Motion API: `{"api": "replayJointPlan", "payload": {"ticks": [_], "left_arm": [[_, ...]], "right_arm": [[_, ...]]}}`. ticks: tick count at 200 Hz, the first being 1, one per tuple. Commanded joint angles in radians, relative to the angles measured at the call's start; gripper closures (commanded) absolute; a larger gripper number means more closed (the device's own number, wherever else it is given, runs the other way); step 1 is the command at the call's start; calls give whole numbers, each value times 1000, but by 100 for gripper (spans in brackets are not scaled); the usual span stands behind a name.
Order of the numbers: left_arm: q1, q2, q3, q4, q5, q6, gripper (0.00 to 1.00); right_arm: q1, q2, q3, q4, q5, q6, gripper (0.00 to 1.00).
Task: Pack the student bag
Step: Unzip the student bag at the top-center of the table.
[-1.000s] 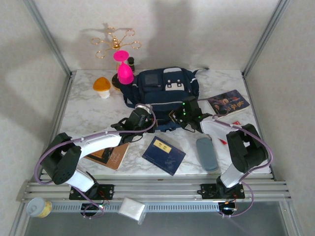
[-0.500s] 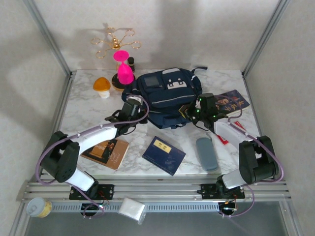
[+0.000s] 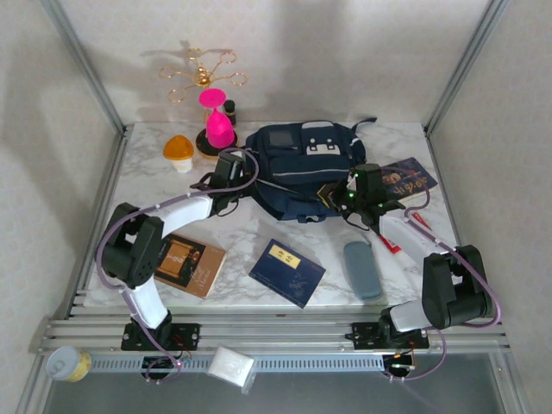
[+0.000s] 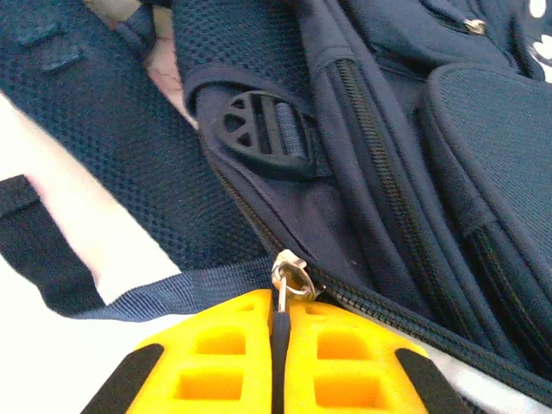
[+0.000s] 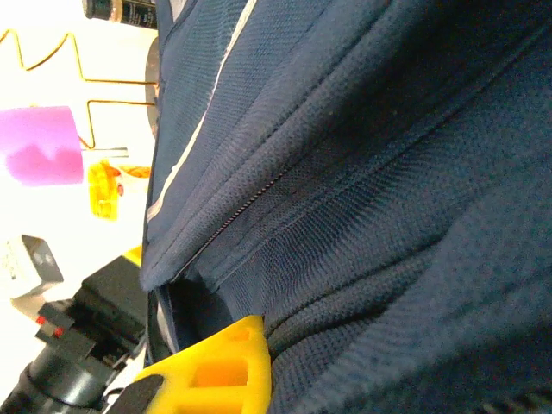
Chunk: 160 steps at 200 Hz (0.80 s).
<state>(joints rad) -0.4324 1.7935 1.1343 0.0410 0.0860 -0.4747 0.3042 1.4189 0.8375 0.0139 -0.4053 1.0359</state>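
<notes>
Next, my left gripper tugs the zipper pull away from the bag's side.
The student bag (image 3: 302,168), a large navy-blue backpack, lies at the back middle of the table. My left gripper (image 3: 229,172) is at its left side. In the left wrist view the yellow fingers (image 4: 216,362) are shut on the dark zipper pull (image 4: 281,323), just below the metal slider (image 4: 290,271) of the bag (image 4: 405,129). My right gripper (image 3: 341,197) is at the bag's near right edge. In the right wrist view one yellow finger (image 5: 220,366) presses on a fold of the bag's fabric (image 5: 388,216); the other finger is hidden behind the cloth.
In front of the bag lie a brown book (image 3: 185,263), a navy book with a yellow label (image 3: 287,272) and a grey case (image 3: 362,269). A colourful book (image 3: 407,178) lies right of it. A pink hourglass shape (image 3: 217,121), an orange mushroom (image 3: 178,151) and a gold wire stand (image 3: 200,73) stand back left.
My left gripper has moved back and to the left along the bag's side with the zipper pull. The right gripper and the bag have shifted back and to the right.
</notes>
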Motion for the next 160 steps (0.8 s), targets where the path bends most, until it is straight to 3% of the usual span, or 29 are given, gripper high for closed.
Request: {"api": "replayJointPlan", "payload": {"ticks": [1, 29, 84, 160], "left_arm": [[120, 39, 47, -1, -229, -58, 100], [121, -44, -53, 59, -186, -57, 100], [149, -146, -222, 70, -243, -9, 100], [259, -6, -69, 79, -204, 20, 100]], "right_arm": [[-45, -49, 2, -92, 12, -77, 100], [-79, -47, -21, -72, -14, -79, 100], [-177, -75, 54, -165, -53, -187, 100], [-200, -100, 43, -229, -110, -288, 100]]}}
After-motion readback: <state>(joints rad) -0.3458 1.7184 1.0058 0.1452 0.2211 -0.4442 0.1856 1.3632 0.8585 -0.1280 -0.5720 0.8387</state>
